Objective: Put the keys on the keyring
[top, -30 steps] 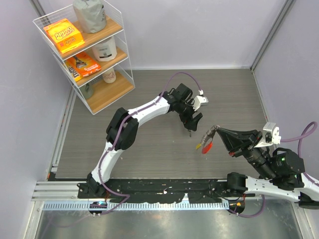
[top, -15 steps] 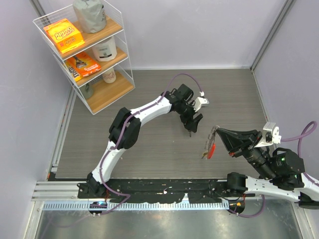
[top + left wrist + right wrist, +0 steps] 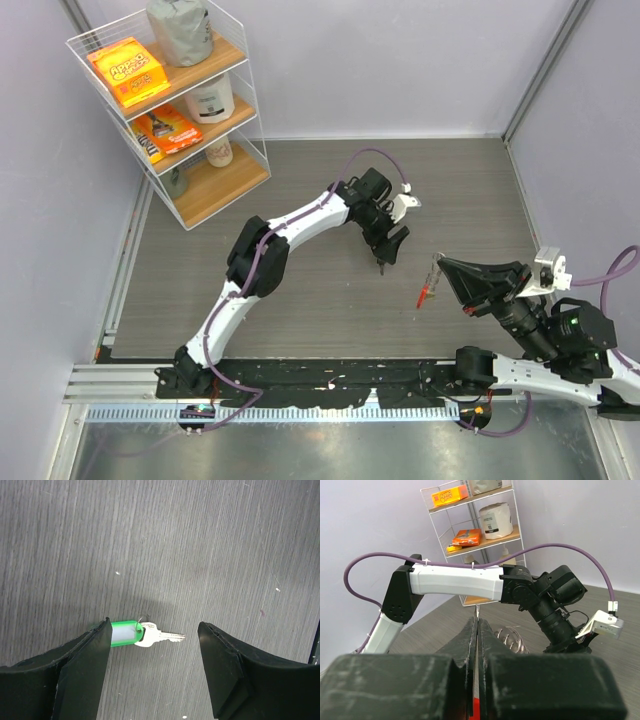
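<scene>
My left gripper will go down a little before closing around the green-tagged key's head by the wire ring, because the key lies flat below its fingers.
The green-headed key (image 3: 125, 633) lies flat on the grey table, with its metal blade (image 3: 165, 636) pointing right and a small wire ring at its head. My left gripper (image 3: 154, 626) hovers over it, open, with the key between and just beyond the fingertips. In the top view the left gripper (image 3: 385, 245) points down at mid-table. My right gripper (image 3: 439, 262) is shut on the keyring, and the red loop (image 3: 425, 293) hangs below its tip. In the right wrist view the red (image 3: 475, 710) shows between the shut fingers, beside silvery rings (image 3: 513, 638). The yellow piece does not show there.
A white wire shelf rack (image 3: 170, 110) with boxes and jars stands at the far left corner, and it also shows in the right wrist view (image 3: 475, 530). Purple walls enclose the table. The left arm's link (image 3: 455, 580) spans the right wrist view.
The hanging keyring has swung right, towards the right gripper, and now hangs straighter. A yellow piece seen on it a second ago still shows, beside the red one. The left gripper has barely moved.
</scene>
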You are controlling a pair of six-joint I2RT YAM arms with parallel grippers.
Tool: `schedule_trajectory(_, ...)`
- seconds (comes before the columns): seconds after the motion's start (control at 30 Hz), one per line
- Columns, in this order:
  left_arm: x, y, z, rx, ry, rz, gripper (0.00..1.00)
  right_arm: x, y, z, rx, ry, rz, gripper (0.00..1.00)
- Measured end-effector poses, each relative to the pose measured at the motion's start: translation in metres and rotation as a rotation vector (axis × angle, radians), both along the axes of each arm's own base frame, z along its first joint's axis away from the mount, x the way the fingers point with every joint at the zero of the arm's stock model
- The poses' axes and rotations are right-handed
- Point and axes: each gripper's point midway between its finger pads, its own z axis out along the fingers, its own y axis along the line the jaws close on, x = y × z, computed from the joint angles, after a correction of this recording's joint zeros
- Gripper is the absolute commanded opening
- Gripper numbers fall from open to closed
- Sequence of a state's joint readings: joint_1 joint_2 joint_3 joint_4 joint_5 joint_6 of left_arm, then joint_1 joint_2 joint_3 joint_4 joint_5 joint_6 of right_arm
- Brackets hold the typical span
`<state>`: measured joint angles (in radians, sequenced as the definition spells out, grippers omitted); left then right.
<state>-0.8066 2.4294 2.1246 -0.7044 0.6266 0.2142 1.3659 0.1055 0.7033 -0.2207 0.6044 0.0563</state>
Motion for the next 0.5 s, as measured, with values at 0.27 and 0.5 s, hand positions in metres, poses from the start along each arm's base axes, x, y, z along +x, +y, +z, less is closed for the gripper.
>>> schedule_trajectory(0.27, 0.002, -0.004, 0.001, 0.018, 0.001, 0.026, 0.75, -0.003, -0.008, 0.001, 0.022, -0.006, 0.006, 0.05)
schedule_trajectory(0.5, -0.003, -0.006, -0.009, 0.037, 0.028, 0.036, 0.75, -0.005, -0.009, 0.001, 0.025, -0.011, 0.020, 0.06)
